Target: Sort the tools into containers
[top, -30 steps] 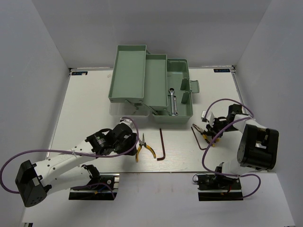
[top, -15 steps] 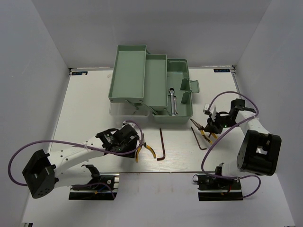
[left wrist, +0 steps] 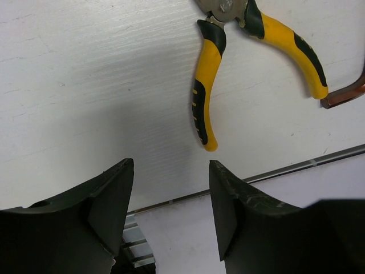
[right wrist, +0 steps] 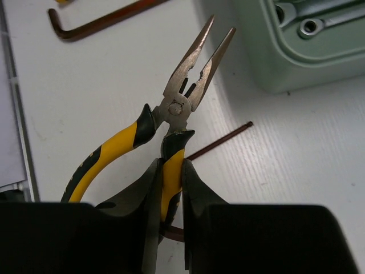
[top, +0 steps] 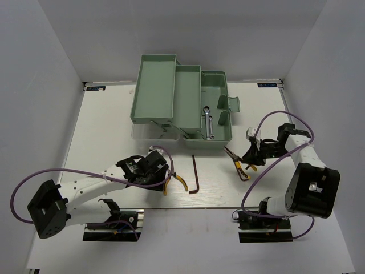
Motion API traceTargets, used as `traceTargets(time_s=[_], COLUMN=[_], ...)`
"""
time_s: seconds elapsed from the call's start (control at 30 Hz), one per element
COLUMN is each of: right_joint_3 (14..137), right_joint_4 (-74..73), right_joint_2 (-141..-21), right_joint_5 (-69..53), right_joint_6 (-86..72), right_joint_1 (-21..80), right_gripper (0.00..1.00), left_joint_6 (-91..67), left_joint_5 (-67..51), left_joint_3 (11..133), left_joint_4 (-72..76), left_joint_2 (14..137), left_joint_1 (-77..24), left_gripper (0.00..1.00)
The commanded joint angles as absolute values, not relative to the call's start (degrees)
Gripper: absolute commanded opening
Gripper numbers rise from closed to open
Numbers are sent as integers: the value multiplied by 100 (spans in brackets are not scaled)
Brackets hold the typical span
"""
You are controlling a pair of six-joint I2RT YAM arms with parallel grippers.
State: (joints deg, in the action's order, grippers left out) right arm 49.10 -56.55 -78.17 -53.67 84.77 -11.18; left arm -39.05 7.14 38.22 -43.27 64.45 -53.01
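Next, my right gripper lifts the pliers, then carries them outward over the bin into the empty middle tray beyond the wrenches.
The mint-green toolbox [top: 171, 97] stands open at the back, with two silver wrenches [top: 209, 121] in its bin. My right gripper [top: 251, 156] is shut on one yellow-black handle of needle-nose pliers [right wrist: 183, 108], held just above a brown hex key [right wrist: 221, 141] near the toolbox corner [right wrist: 285, 63]. My left gripper [left wrist: 171, 171] is open and empty, just short of the second pliers [left wrist: 206, 85], which lie flat on the table [top: 174, 179]. A longer hex key [top: 195, 174] lies right of them.
The table's front edge with its metal rail [left wrist: 285, 168] runs right under my left fingers. The toolbox's two upper trays [top: 155, 85] are swung out to the left. White walls enclose the table on three sides.
My right gripper has carried the needle-nose pliers left, off the table and toward the toolbox. My left gripper closed in on the second pliers, then held still.
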Motion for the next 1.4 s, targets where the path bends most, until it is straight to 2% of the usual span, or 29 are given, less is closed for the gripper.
traceTargets(time_s=[0.0, 0.13, 0.33, 0.57, 0.7, 1.03, 1.2, 1.37], right_joint_3=[5229, 5265, 5598, 5335, 4861, 4658, 5358, 6361], right_joint_4=[-6992, -7435, -7287, -5302, -3111, -725, -89, -105], right_joint_2=[-7936, -7937, -7884, -7393, -7058, -7154, -7409, -8119], right_joint_5=[-6003, -6205, -6758, -7005, -6602, -5977, -5652, -4548], right_joint_6=[9719, 10151, 9547, 7508, 5594, 3624, 2602, 1891], right_joint_1=[-1116, -1125, -1072, -1011, -800, -238, 341, 1227], right_gripper=[0, 0, 0, 0, 0, 0, 0, 0], left_joint_6=[-3920, -3920, -3920, -3868, -3867, -3867, -3867, -3867], left_joint_5=[677, 677, 677, 624, 624, 677, 729, 914], left_joint_3=[3876, 3876, 3928, 3929, 4034, 4087, 4140, 4192], left_joint_4=[-4245, -4245, -4245, -4140, -4140, -4140, -4192, -4114], left_joint_2=[6407, 6407, 6460, 6618, 6671, 6855, 7031, 7110], left_joint_1=[-5326, -5379, -5379, -5379, -5379, -5432, -5432, -5484], left_gripper=[66, 66, 66, 66, 66, 66, 66, 66])
